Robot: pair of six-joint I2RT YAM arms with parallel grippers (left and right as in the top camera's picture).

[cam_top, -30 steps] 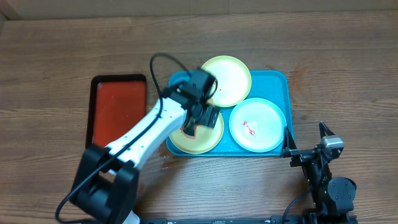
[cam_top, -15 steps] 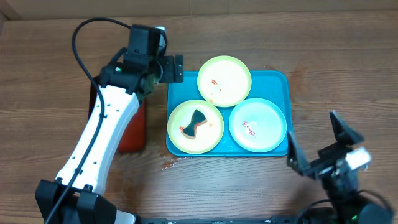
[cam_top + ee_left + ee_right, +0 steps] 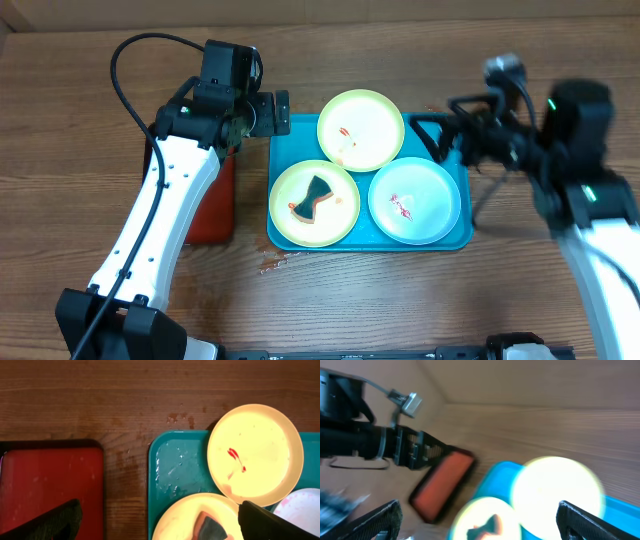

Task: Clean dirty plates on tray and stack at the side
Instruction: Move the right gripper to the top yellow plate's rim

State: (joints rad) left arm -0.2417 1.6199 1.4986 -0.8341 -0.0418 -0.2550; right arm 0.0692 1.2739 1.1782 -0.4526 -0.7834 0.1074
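Observation:
I need to move my right gripper down and across the tray, to the rim of the front yellow-green plate beside the light blue plate (image 3: 414, 200).
Three plates lie on the turquoise tray (image 3: 285, 135). A yellow-green plate (image 3: 361, 129) with a red smear sits at the back. A second yellow-green plate (image 3: 314, 203) at the front left carries a dark orange-edged wiping pad (image 3: 312, 197). A light blue plate (image 3: 414, 200) with red smears is at the front right. My left gripper (image 3: 268, 112) is open and empty above the tray's back left corner. My right gripper (image 3: 440, 133) is open and empty over the tray's right rim, blurred. The left wrist view shows the tray (image 3: 175, 467), back plate (image 3: 255, 455) and pad (image 3: 212, 527).
A red tray with a black rim (image 3: 205, 215) lies left of the turquoise tray, partly under my left arm, and shows in the left wrist view (image 3: 45, 485). Small wet marks are on the wood (image 3: 270, 265) in front of the tray.
The left gripper let go of the pad on the front left plate and rose to the tray's back left corner. The right arm swung from the front right up over the tray's right side.

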